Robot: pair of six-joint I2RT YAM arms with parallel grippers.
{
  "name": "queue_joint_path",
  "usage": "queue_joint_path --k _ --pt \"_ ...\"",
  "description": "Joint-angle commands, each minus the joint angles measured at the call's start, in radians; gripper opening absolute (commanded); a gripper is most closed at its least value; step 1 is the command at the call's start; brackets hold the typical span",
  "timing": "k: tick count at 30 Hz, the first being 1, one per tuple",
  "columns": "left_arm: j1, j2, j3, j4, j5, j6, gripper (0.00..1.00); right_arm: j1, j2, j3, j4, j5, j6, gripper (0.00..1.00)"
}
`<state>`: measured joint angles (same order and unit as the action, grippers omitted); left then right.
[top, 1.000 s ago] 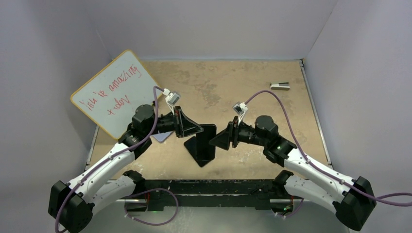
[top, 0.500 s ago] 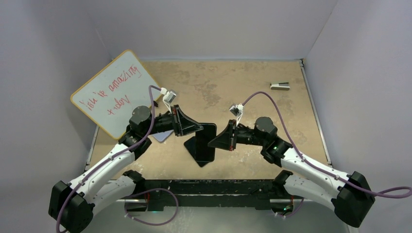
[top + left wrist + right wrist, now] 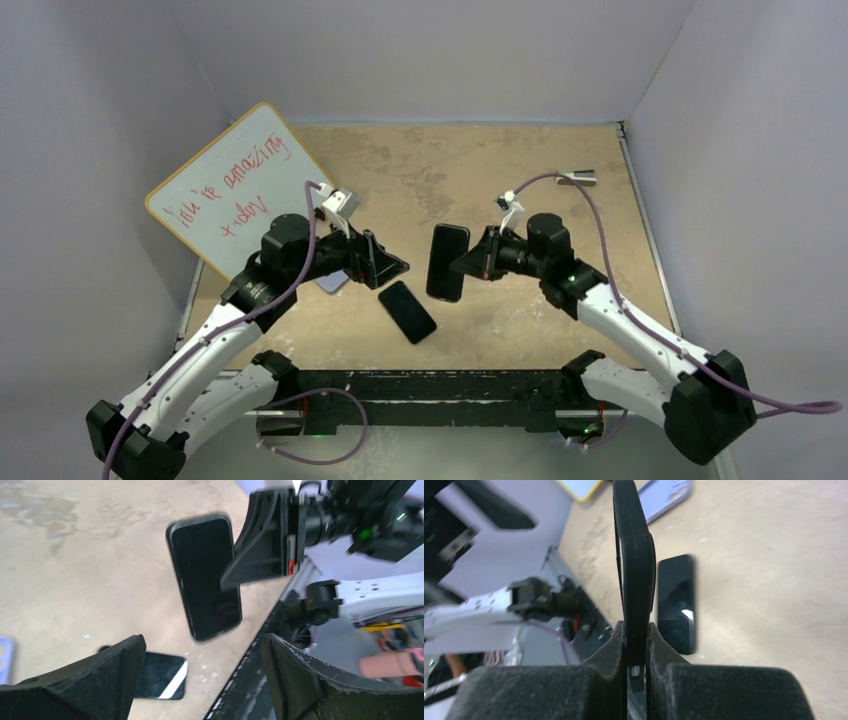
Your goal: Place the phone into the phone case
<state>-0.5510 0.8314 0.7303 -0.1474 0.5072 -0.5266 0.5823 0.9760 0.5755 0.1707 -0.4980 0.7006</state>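
Observation:
The robot next needs to move its right gripper to the right in the top view, tilting down and lowering the phone [image 3: 447, 262] beside the second black slab, where the table is bare.
My right gripper [image 3: 468, 263] is shut on the phone [image 3: 447, 262], a plain glossy black slab held with a broad side up above the table. In the right wrist view the phone [image 3: 634, 555] is seen edge-on, clamped between the pads [image 3: 614, 645]. My left gripper [image 3: 395, 268] is open and holds nothing, a little to the left of the phone [image 3: 205, 575]. The phone case [image 3: 335, 283], pale lavender, lies flat on the table, partly hidden under my left gripper. It also shows as a lavender corner [image 3: 666, 497] in the right wrist view.
A second plain black slab [image 3: 407, 311] lies flat on the table below the held phone. A whiteboard [image 3: 235, 190] with red writing leans at the back left. A small grey object [image 3: 577, 177] sits at the back right.
The left gripper has opened, let go of the phone and drawn back to the left. The right gripper has shut on the phone and carried it to the right and back, uncovering the slab beneath.

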Motion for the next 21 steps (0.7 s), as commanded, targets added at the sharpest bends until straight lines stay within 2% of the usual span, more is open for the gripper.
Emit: queue_joint_path --k 1,6,11,16,19,21 --pt "-0.002 -0.03 0.06 -0.191 -0.159 0.198 0.88 -0.105 0.144 0.209 -0.238 -0.001 -0.179 0.0" --pt "-0.003 -0.035 0.059 -0.27 -0.219 0.259 0.89 -0.164 0.374 0.396 -0.477 -0.006 -0.315 0.0" --pt "-0.003 -0.05 0.059 -0.285 -0.281 0.268 0.89 -0.252 0.542 0.484 -0.53 -0.073 -0.359 0.0" --pt "-0.003 -0.059 0.061 -0.299 -0.28 0.272 0.89 -0.312 0.74 0.588 -0.645 -0.113 -0.439 0.0" --pt "-0.003 -0.072 0.059 -0.297 -0.285 0.272 0.89 -0.339 0.804 0.612 -0.651 -0.08 -0.435 0.04" --pt "-0.003 -0.08 0.059 -0.301 -0.291 0.273 0.89 -0.351 0.833 0.62 -0.648 -0.05 -0.428 0.11"
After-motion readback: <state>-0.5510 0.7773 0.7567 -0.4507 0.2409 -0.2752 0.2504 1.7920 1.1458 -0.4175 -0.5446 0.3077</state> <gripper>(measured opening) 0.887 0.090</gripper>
